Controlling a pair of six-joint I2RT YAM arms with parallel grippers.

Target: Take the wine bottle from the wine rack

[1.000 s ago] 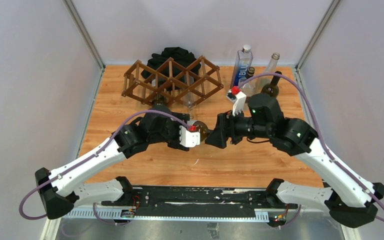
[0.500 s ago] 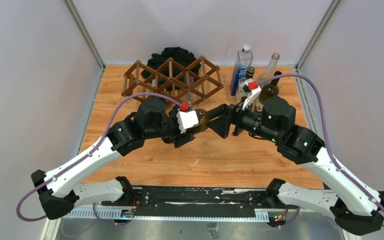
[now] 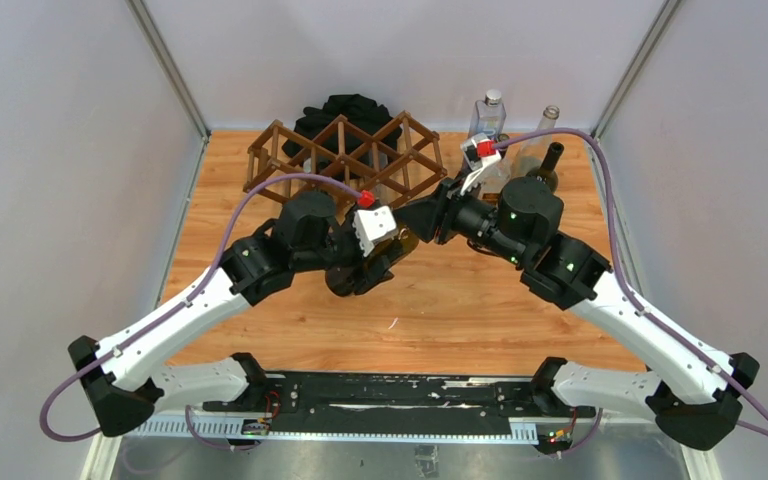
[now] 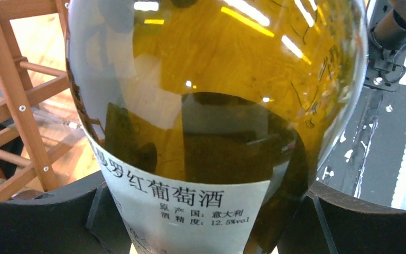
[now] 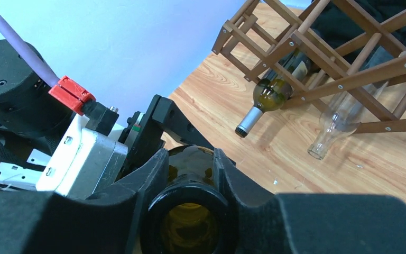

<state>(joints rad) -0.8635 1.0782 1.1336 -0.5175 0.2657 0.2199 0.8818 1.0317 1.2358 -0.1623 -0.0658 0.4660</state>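
Next, the bottle goes upright onto bare tabletop [image 3: 450, 250] beside the rack, as my right gripper moves down and to its right in the top view and releases.
An olive-green wine bottle [image 3: 401, 241] with a white label is held between my two arms, off the table and in front of the wine rack [image 3: 345, 160]. My left gripper [image 3: 375, 262] is shut on its wide body. In the left wrist view the bottle [image 4: 217, 79] fills the frame, with my left gripper [image 4: 201, 225] clamped at the label. My right gripper [image 3: 430, 222] is shut on the bottle's neck. The right wrist view shows the bottle's open mouth [image 5: 190, 211] between the fingers of the right gripper [image 5: 190, 169]. The brown lattice rack [image 5: 349, 58] stands just behind.
A green bottle [image 5: 275, 87] and a clear bottle [image 5: 338, 121] lie in the rack's lower cells, necks pointing out. Standing bottles [image 3: 545, 150] cluster at the back right behind my right arm. A black cloth heap [image 3: 350, 108] sits behind the rack. Walls close in on both sides.
My right gripper has closed on the bottle's neck. Both arms have shifted toward the rack, and the bottle's neck now points up toward the back right.
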